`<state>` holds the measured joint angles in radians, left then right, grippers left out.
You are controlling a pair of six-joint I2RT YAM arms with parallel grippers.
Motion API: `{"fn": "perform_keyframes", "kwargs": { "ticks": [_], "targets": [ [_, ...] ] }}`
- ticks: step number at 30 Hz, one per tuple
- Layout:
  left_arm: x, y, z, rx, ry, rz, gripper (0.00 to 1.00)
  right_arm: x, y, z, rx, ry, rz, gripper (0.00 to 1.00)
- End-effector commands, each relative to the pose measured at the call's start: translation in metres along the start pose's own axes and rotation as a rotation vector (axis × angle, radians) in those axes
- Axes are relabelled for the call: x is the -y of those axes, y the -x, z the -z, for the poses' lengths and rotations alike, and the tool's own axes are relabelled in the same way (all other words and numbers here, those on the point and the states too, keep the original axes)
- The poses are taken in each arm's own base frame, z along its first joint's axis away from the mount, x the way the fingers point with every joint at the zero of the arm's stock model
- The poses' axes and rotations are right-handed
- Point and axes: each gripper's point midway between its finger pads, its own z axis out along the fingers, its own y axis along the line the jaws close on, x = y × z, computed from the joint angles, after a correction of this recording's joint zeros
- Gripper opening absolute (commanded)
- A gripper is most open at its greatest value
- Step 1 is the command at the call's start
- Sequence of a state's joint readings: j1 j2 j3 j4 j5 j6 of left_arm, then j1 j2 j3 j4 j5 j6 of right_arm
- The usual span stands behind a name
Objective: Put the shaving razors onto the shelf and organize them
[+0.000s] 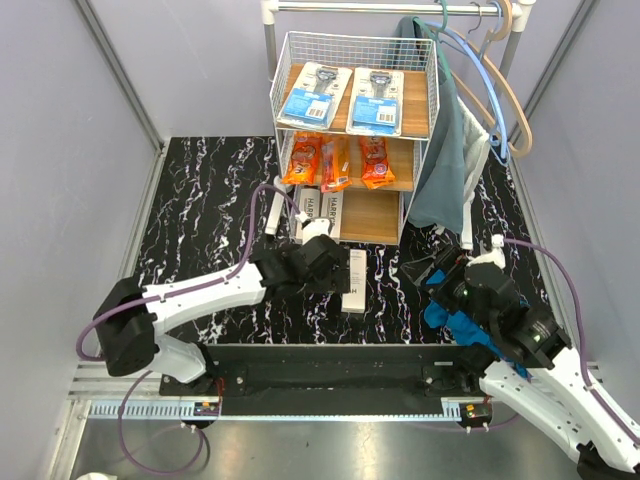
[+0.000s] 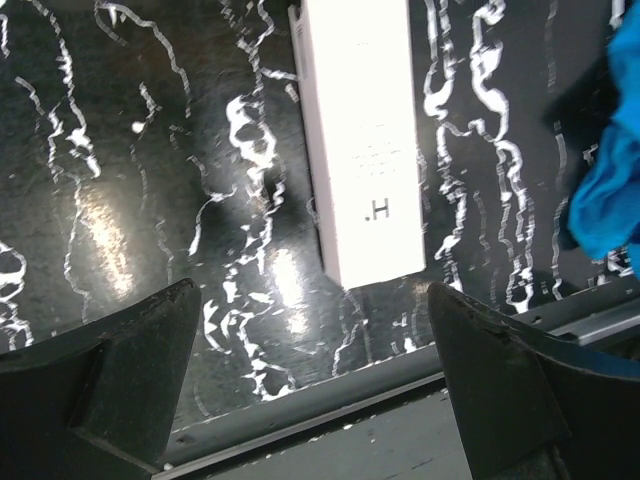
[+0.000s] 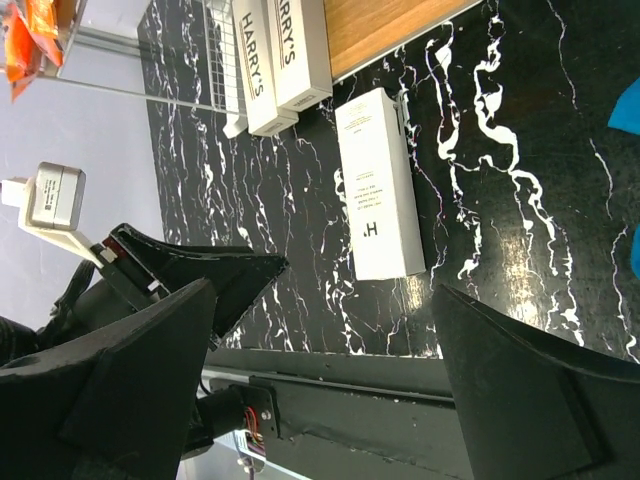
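Observation:
My left gripper moves down and sideways next onto the box's H-marked near end [image 1: 353, 292] [image 2: 377, 212], which lies below it and to its right in the top view.
The shelf [image 1: 420, 100] stands at the back middle. Two blue-and-white razor cards [image 1: 308, 92] lie on its top board, three orange bags [image 1: 335, 163] on the middle board, and two white HARRY'S boxes [image 1: 320, 207] on the bottom board; these boxes also show in the right wrist view [image 3: 285, 55]. Another white box [image 1: 355, 281] lies flat on the black marble table in front of the shelf, seen in both wrist views [image 2: 365, 140] [image 3: 380, 185]. My left gripper [image 1: 336, 274] [image 2: 315, 395] hovers open and empty beside the box's near end. My right gripper [image 1: 432, 272] [image 3: 335, 400] is open and empty, to the right of the box.
A white clothes rail [image 1: 385, 8] with hangers and a grey-green garment [image 1: 445, 150] stands behind and right of the shelf. A blue cloth [image 1: 450, 322] [image 2: 605, 190] lies under my right arm. A narrow white object [image 1: 275, 212] lies left of the shelf. The table's front rail [image 2: 400, 385] is close.

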<state>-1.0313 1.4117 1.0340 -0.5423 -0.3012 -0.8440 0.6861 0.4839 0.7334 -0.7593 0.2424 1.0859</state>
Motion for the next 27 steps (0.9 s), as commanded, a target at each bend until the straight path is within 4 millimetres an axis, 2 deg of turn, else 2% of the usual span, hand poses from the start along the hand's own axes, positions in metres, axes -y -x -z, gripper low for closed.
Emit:
{"fn": "perform_keyframes", "kwargs": {
  "ticks": [1,3,4,6,7,12,15,19,27],
  "targets": [
    [0.022,0.025,-0.009,0.096,-0.013,0.036,0.99,0.010,0.004,0.002,0.035,-0.028,-0.026,1.00],
    [0.031,0.023,-0.016,0.082,-0.022,0.020,0.99,0.013,0.002,0.002,0.030,-0.024,-0.032,1.00],
    [0.033,0.014,-0.026,0.060,-0.007,-0.006,0.99,0.013,0.001,0.003,0.027,-0.023,-0.040,1.00],
    [0.044,0.013,-0.033,0.048,-0.013,-0.021,0.99,0.014,0.000,0.004,0.025,-0.020,-0.047,0.99],
    [0.046,0.006,-0.043,0.025,-0.001,-0.034,0.99,0.014,0.000,0.005,0.024,-0.018,-0.050,0.99],
    [0.063,-0.004,-0.059,0.001,0.000,-0.063,0.98,0.019,0.002,0.015,0.030,-0.024,-0.056,0.99],
    [0.057,-0.013,-0.070,-0.018,0.052,-0.067,0.97,0.022,0.003,0.020,0.032,-0.026,-0.058,0.98],
    [0.060,-0.023,-0.081,-0.047,0.051,-0.063,0.96,0.026,0.003,0.025,0.036,-0.033,-0.062,0.99],
    [0.052,-0.036,-0.099,-0.081,0.120,-0.091,0.86,0.034,-0.003,0.024,0.012,-0.059,-0.051,0.98]
  ]
}}
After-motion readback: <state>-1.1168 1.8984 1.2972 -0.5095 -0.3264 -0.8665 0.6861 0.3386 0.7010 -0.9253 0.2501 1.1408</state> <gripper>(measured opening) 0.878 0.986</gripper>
